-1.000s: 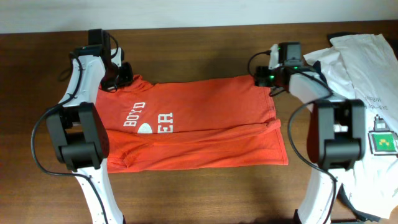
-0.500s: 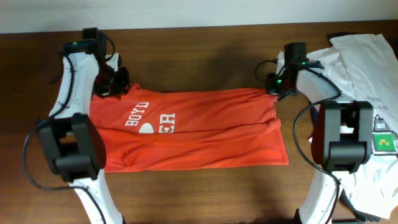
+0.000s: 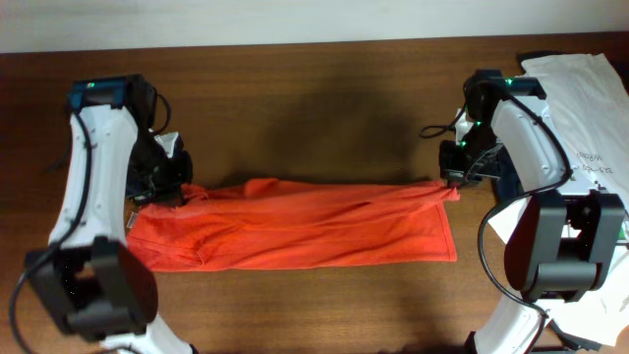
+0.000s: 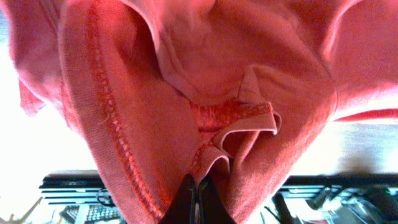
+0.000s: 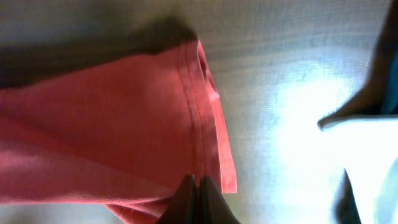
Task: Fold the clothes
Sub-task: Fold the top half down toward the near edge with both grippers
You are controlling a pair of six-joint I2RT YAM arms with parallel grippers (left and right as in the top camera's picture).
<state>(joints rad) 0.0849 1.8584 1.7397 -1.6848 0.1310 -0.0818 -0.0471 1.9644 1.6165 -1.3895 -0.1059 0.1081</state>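
My right gripper should move back and down toward the shirt's near corner [image 3: 444,245] next and release the held corner of the shirt, because the shirt's bottom layer is still uncovered there.
The clothes, a red-orange T-shirt [image 3: 305,226], lie across the middle of the table with the far edge lifted and drawn toward the front, hiding the lettering. My left gripper [image 3: 185,190] is shut on the shirt's upper left corner; the left wrist view shows bunched red cloth [image 4: 205,93] with a stitched seam hanging from the closed fingertips [image 4: 198,186]. My right gripper [image 3: 450,181] is shut on the upper right corner. In the right wrist view the hemmed edge [image 5: 199,118] runs into the closed gripper [image 5: 198,186] above the wooden table [image 5: 280,68].
A white shirt [image 3: 580,98] with a small green-yellow patch [image 3: 621,221] lies at the right edge, over a dark garment [image 3: 506,177] beside the right arm. Bare wood table [image 3: 314,88] stretches behind the red shirt and in front of it.
The right gripper has closed on the far right corner. Both arms have pulled the shirt's far edge up and toward the front, folding it over so the white lettering is now hidden.
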